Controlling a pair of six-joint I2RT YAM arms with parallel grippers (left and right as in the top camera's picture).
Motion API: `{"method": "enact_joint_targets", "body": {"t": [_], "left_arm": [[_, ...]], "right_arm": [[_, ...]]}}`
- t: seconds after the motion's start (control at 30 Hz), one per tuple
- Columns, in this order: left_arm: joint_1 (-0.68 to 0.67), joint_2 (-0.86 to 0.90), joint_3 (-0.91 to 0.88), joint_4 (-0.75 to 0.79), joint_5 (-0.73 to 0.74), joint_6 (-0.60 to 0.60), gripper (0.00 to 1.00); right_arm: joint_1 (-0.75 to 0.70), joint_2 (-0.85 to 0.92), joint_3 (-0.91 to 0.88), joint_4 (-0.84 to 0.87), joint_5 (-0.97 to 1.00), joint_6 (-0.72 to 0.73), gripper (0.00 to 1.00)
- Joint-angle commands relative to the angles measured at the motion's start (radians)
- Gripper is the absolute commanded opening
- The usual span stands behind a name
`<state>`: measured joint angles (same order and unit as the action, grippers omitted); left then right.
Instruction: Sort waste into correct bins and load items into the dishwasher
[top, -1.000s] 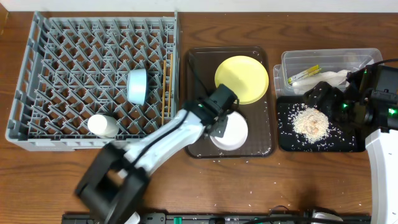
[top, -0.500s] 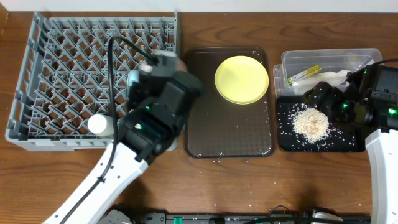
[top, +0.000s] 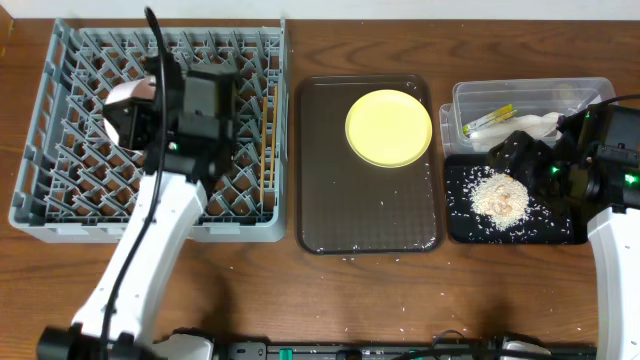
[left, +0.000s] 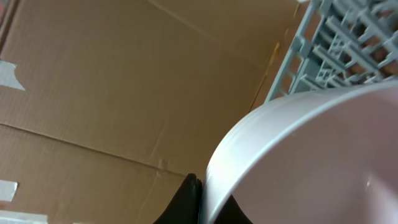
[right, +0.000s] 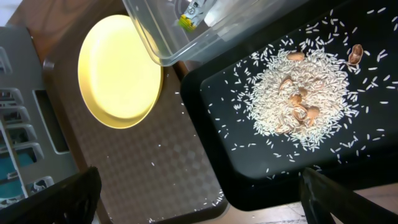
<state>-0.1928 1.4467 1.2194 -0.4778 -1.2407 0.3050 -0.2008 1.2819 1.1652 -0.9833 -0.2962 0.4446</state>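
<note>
I need to lower the cream-white bowl with my left gripper onto the grey dish rack's wires and let go of the bowl's rim, as those pegs are below the gripper.
My left gripper (top: 140, 115) is shut on the rim of the cream-white bowl (top: 126, 110) and holds it tilted over the back left of the grey dish rack (top: 60, 130). In the left wrist view the bowl (left: 311, 162) fills the lower right of the frame, with my fingers (left: 202, 202) pinching its edge. The chopsticks (top: 266, 140) lie along the rack's right side. The pale-yellow plate (top: 389, 127) sits on the brown tray (top: 370, 215). My right gripper (top: 517, 152) hangs open above the black tray (top: 560, 225) of rice (top: 500, 195). The blue bowl and cup are hidden under my left arm.
The clear tub (top: 580, 95) behind the black tray holds the yellow-green sachet (top: 488, 120) and the white napkin (top: 537, 124). In the right wrist view I see the plate (right: 121, 68), the tub (right: 161, 37), the rice pile (right: 298, 93) and loose grains on the brown tray (right: 155, 168).
My left arm lifted the cream-white bowl off the brown tray and swung it left over the dish rack. The right arm has not moved.
</note>
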Motion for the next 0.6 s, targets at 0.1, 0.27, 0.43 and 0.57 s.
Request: {"method": "enact_joint_targets", "body": {"t": [0.1,0.27,0.43,0.57], "left_arm": [[0.058,0.116,0.008,0.063,-0.024,0.023,0.08],[0.097,0.214,0.006,0.13,-0.025,0.019,0.07],[0.146,0.291,0.006,0.178,-0.025,0.019,0.08],[0.178,0.315,0.006,0.203,-0.023,0.019,0.07]], "right_arm": [[-0.003,0.001,0.0,-0.001,-0.007,0.003,0.99],[-0.003,0.001,0.0,-0.001,-0.007,0.003,0.99],[-0.003,0.001,0.0,-0.001,-0.007,0.003,0.99],[-0.003,0.001,0.0,-0.001,-0.007,0.003,0.99]]}}
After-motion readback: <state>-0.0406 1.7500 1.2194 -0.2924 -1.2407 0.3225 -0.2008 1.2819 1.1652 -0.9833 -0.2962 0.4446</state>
